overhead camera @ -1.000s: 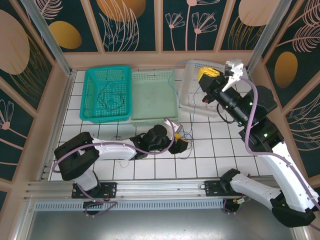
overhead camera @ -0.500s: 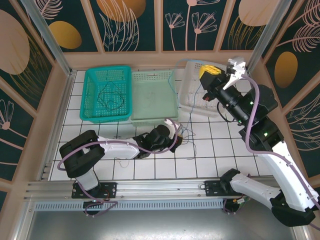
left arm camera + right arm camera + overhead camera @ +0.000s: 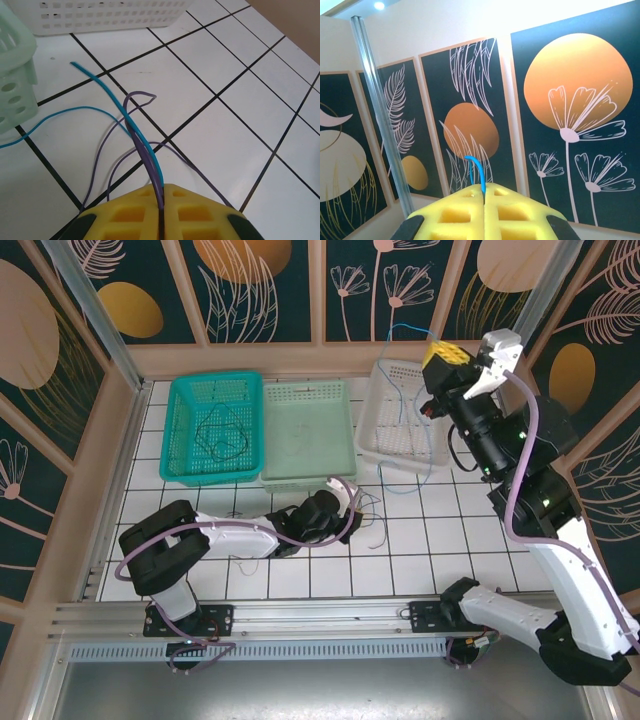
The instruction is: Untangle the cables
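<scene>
I will next lower my right gripper's hanging blue cable toward the inside of the white basket (image 3: 372, 445), then release its short arch.
My left gripper (image 3: 352, 510) lies low on the tiled table, shut on a purple cable (image 3: 143, 152) and a blue cable (image 3: 131, 117) that run side by side into the seam of its yellow pads (image 3: 200, 215). More purple loops (image 3: 372, 512) lie on the tiles just ahead of it. My right gripper (image 3: 441, 352) is raised near the back wall, above the white basket (image 3: 372, 445), and is shut on the blue cable (image 3: 480, 175). That blue cable (image 3: 427, 455) hangs down across the white basket. A black cable (image 3: 222, 435) lies looped in the teal basket (image 3: 178, 430).
A pale green basket (image 3: 305, 472) stands between the teal and white ones; its corner (image 3: 15, 85) is close to my left gripper. Patterned walls and metal posts (image 3: 95, 315) enclose the table. Bare white tiles (image 3: 430, 540) lie to the right of my left gripper.
My left gripper has shut on the purple and blue cables. My right gripper has risen and moved back and to the right, drawing the blue cable up over the white basket.
</scene>
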Tool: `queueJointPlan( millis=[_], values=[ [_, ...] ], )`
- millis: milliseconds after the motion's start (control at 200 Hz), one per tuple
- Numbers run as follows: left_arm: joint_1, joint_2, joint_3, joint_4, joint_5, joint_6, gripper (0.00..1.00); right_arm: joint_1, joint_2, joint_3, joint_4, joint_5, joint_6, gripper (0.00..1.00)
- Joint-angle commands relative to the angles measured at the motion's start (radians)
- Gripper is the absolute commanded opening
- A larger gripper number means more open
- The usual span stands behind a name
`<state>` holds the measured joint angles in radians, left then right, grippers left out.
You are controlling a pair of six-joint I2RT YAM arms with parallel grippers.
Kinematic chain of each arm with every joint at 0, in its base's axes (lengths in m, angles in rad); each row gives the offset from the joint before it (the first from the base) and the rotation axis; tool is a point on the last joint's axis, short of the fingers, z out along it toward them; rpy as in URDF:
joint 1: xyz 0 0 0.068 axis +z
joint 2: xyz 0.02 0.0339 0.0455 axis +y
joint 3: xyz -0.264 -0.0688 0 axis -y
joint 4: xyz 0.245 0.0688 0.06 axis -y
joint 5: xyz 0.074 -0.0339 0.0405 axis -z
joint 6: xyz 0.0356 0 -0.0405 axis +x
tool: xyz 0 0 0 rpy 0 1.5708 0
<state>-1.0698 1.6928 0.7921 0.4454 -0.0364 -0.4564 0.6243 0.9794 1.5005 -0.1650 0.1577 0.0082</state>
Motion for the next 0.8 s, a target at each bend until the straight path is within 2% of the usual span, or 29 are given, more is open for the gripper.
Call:
queueJointPlan(
  millis=[0, 315, 556, 796],
  values=[
    [-0.005, 0.015, -0.005, -0.016, -0.015, 0.002, 0.10, -0.005, 0.025, 0.059, 0.017, 0.022, -0.026, 0.00],
    [-0.005, 0.004, -0.009, 0.004, -0.013, 0.007, 0.09, -0.072, 0.156, 0.011, 0.059, 0.073, -0.041, 0.00],
    [-0.005, -0.021, -0.046, 0.010, -0.028, 0.004, 0.09, -0.200, 0.247, -0.078, 0.230, 0.150, 0.021, 0.00],
    [-0.005, -0.028, -0.054, 0.015, -0.036, 0.002, 0.09, -0.236, 0.313, -0.142, 0.368, 0.200, 0.028, 0.00]
  ],
)
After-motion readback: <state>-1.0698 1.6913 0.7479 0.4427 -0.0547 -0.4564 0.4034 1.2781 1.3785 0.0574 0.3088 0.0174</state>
